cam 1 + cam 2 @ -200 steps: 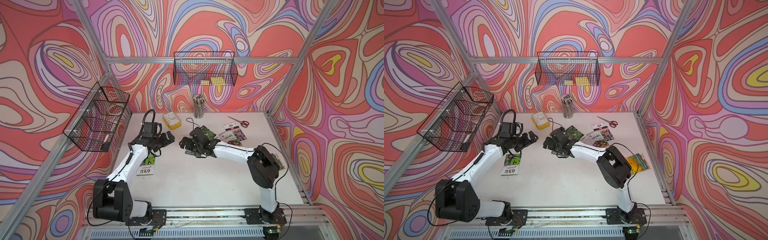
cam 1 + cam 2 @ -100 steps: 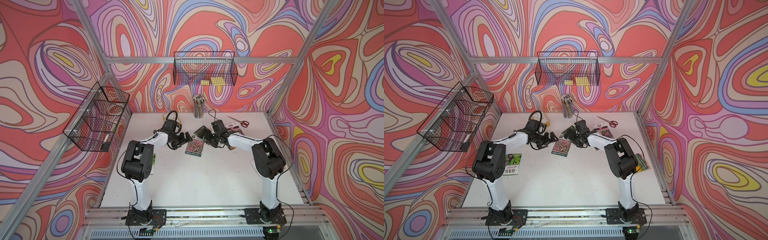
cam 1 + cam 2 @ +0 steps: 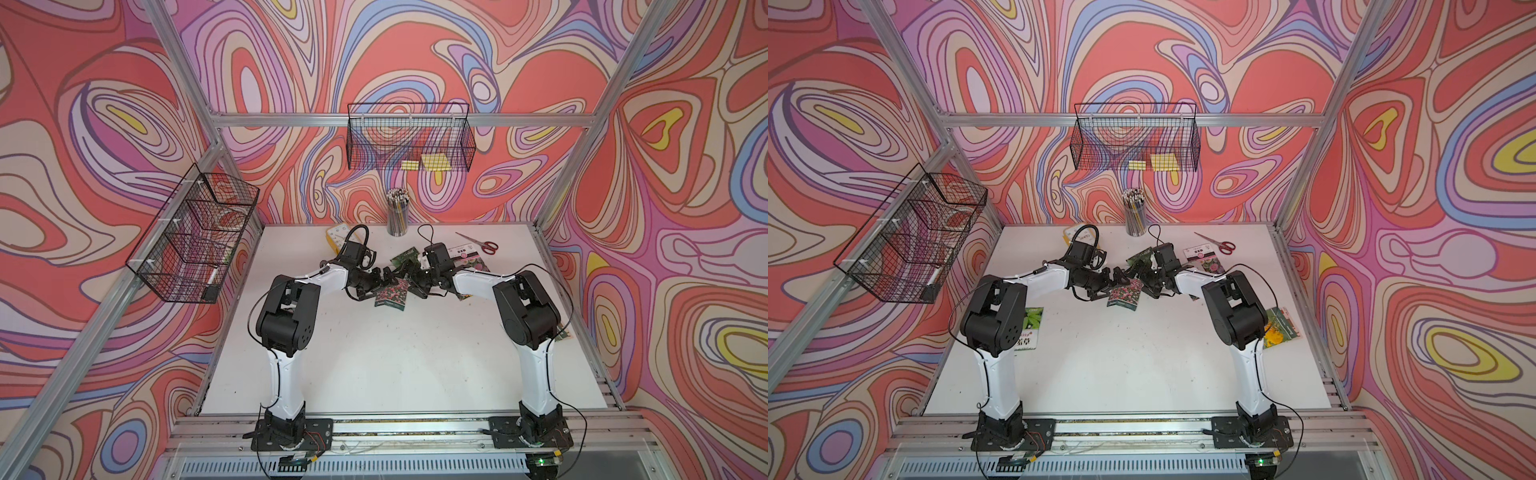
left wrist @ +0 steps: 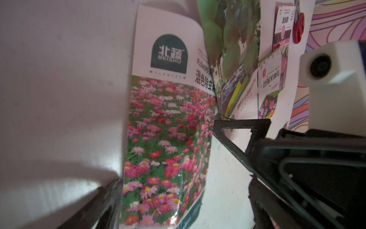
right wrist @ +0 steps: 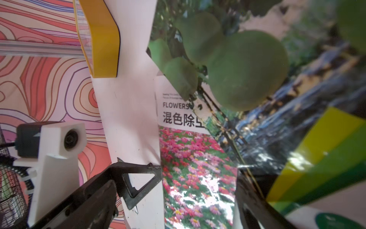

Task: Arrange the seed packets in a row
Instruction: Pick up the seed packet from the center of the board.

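The gourd packet overlaps the far corner of the pink-flower packet, so next I need to pull my right gripper back toward my base, onto the uncovered part of the pink-flower packet's side edge [image 3: 405, 295] [image 5: 234, 202].
A pink-flower seed packet [image 3: 390, 293] [image 3: 1124, 295] is bowed up at the table's back middle. My left gripper [image 3: 385, 277] and right gripper [image 3: 409, 279] face each other just above it, both open. In the left wrist view the flower packet [image 4: 168, 128] lies between my spread fingers [image 4: 107, 202], with nothing gripped. A gourd packet [image 5: 237, 69] [image 3: 405, 259] overlaps the top corner of the flower packet [image 5: 194, 168]. Further packets lie apart: a pink-labelled one [image 3: 1204, 257], a green-leaf one [image 3: 1030, 328] and a yellow-flower one [image 3: 1279, 328].
A yellow-cased clock [image 3: 338, 239] [image 5: 101, 39], a pencil cup [image 3: 397, 216] and red-handled scissors [image 3: 478, 243] stand along the back edge. Wire baskets hang on the back wall [image 3: 409, 141] and left wall [image 3: 195, 241]. Both arms' elbows rise over the table's sides.
My left arm has swung from the green-leaf packet at the left to the middle. My right gripper has drawn back to the right, and the flower packet now lies uncovered between the two.
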Controlling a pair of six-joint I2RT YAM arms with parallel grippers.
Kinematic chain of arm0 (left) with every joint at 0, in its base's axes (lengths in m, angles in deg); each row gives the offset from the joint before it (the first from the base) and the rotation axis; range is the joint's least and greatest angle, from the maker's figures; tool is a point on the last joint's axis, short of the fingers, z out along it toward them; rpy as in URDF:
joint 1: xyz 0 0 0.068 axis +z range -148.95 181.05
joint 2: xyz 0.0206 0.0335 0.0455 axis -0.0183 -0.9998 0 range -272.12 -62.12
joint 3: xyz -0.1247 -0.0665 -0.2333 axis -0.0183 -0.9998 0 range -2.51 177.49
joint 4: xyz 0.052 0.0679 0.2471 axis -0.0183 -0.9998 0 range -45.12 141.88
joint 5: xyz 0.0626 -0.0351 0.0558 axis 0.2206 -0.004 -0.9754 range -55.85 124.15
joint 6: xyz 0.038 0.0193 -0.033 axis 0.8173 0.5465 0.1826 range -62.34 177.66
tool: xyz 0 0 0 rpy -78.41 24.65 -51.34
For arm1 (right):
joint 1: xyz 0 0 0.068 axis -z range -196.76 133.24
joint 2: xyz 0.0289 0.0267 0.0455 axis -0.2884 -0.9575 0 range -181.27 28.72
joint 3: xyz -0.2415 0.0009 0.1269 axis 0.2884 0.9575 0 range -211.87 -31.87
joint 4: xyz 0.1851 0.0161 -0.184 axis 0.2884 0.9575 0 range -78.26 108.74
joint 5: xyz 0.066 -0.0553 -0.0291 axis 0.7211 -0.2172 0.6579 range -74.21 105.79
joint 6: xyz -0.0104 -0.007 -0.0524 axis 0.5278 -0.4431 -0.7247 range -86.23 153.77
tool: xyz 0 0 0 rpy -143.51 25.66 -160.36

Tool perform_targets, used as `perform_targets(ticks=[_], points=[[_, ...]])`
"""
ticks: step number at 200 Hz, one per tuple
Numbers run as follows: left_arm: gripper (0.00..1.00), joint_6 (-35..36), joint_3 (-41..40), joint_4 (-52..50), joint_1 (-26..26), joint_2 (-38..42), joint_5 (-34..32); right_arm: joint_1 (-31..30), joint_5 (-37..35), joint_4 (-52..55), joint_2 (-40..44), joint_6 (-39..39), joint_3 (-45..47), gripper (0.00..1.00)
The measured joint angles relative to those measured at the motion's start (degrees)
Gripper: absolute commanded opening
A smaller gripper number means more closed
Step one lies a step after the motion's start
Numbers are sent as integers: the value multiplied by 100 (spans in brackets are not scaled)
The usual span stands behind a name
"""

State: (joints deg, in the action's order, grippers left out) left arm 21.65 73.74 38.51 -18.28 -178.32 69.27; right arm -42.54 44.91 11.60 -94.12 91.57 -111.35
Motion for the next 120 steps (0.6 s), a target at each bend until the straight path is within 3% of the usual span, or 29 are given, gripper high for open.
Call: perform_targets(ticks=[20,45,81,109,120], points=[[90,-72,-87,177,-101,-17,210,4,107,-332,-85,179,35,94],[69,-179,-199,286,-173,-28,409,4,205,-645,-118,354,138,94],[53,-68,-164,94,-184,-37,376,9,291,-1003,-118,529,313,93],[27,42,-133,-120,-133,-35,299,17,319,-1180,-118,564,450,75],[12,66,-122,-201,-109,-35,282,22,323,-1185,-118,623,503,69]])
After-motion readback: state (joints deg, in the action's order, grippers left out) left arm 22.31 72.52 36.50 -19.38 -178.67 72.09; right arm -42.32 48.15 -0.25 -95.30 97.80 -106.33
